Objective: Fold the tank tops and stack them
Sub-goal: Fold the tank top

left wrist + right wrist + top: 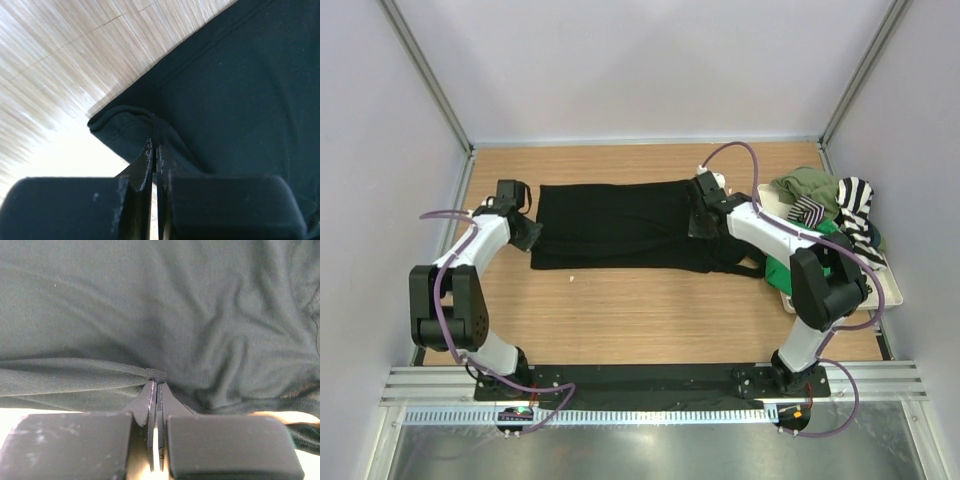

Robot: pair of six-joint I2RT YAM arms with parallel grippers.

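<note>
My right gripper carries the fold slightly outward over the black tank top (159, 351) toward its far edge next, since uncovered cloth shows beyond it.
The black tank top (615, 225) lies spread on the wooden table, long side left to right. My left gripper (525, 232) is shut on its left edge; the left wrist view shows the hem corner (125, 127) pinched between the fingertips. My right gripper (705, 215) is shut on a fold of the black cloth (100, 375) at the right end. The bright green tank top (782, 270) pokes out under my right arm. The olive tank top (810, 185) and the black-and-white striped one (855, 205) lie piled at the far right.
A white tray (892, 285) at the right edge holds the pile of other tank tops. Grey walls with metal posts close in the table on the left, back and right. A metal rail runs along the near edge by the arm bases.
</note>
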